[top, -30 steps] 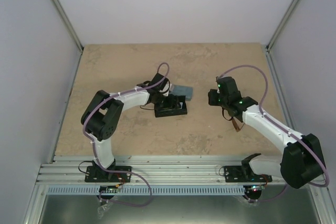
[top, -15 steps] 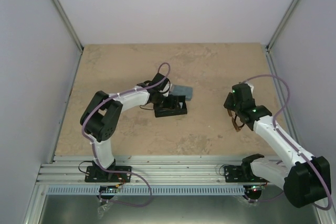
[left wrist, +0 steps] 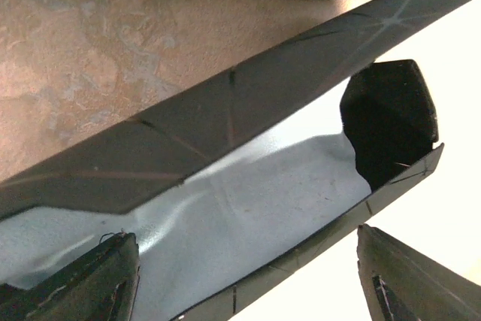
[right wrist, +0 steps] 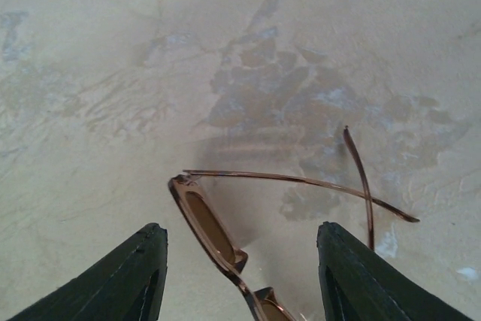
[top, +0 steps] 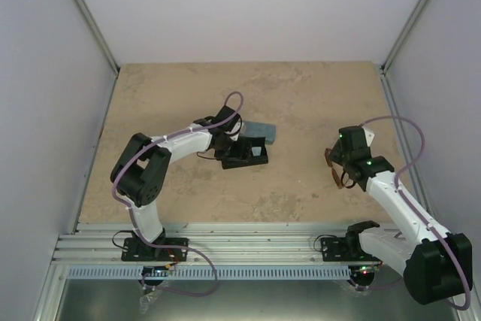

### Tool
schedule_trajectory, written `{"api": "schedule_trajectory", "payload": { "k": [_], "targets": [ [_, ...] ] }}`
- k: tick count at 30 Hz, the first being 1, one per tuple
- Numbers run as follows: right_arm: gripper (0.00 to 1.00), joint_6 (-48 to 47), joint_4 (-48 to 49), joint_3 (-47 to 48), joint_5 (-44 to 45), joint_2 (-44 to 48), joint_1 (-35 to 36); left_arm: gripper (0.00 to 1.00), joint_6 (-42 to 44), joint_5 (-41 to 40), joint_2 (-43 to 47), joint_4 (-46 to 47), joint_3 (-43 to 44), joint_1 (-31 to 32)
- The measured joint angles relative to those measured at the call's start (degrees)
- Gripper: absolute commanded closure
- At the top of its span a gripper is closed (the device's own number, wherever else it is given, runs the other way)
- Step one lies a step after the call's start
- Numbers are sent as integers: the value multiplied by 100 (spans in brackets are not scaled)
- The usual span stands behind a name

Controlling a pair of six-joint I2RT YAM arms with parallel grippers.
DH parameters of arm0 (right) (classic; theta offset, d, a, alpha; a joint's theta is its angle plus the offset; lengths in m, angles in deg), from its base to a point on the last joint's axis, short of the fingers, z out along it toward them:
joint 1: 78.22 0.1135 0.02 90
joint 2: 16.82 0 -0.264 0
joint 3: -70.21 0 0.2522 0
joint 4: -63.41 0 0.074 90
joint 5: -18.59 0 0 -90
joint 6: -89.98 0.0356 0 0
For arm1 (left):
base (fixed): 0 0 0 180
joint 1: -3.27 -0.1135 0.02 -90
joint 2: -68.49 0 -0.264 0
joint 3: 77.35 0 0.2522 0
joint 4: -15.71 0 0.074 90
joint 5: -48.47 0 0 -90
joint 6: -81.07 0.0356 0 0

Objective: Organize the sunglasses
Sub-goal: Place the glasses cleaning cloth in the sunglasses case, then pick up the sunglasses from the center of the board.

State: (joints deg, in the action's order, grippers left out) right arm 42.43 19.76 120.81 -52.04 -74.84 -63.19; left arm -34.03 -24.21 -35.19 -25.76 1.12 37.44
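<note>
My right gripper moves toward the right in the wrist view and lowers around the brown sunglasses' near arm (right wrist: 370,223) next, since that arm runs outside my fingers' gap.
The brown sunglasses (right wrist: 216,232) lie on the table with their thin arms spread, one lens between my fingers. My right gripper (right wrist: 240,280) is open and stands low over them, a finger on each side, not touching. From above they show as a brown loop (top: 340,183) under the right gripper (top: 342,167). My left gripper (left wrist: 248,287) is open at an open black case (top: 244,157). The case's thin front wall (left wrist: 301,242) runs between my fingers, and a light-blue cloth (left wrist: 248,201) lines its inside. The black sunglasses are hidden from me.
A grey-blue case (top: 264,132) lies just behind the black one. The tan stone table (top: 301,103) is bounded by grey walls on the left, right and back, and a metal rail (top: 248,242) runs along the near edge.
My right arm has swung right and toward the near edge, coming down over the brown sunglasses. My left gripper has stayed at the black case, shifting only slightly.
</note>
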Motion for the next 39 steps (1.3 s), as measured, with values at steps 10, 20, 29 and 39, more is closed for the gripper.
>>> {"api": "schedule_trajectory", "payload": {
  "k": [10,20,29,39],
  "targets": [
    [43,236,-254,-153,94,79,-262,18,50,9,-83,-136,92,15],
    [62,286,-251,-702,-136,238,-977,18,-267,-223,844,72,151,22],
    [90,76,468,-1062,-761,-450,-1180,19,-780,-17,1786,868,-457,22],
    [100,-238,955,-1126,-1051,-772,-1196,20,-1123,28,2079,1182,-968,24]
  ]
}}
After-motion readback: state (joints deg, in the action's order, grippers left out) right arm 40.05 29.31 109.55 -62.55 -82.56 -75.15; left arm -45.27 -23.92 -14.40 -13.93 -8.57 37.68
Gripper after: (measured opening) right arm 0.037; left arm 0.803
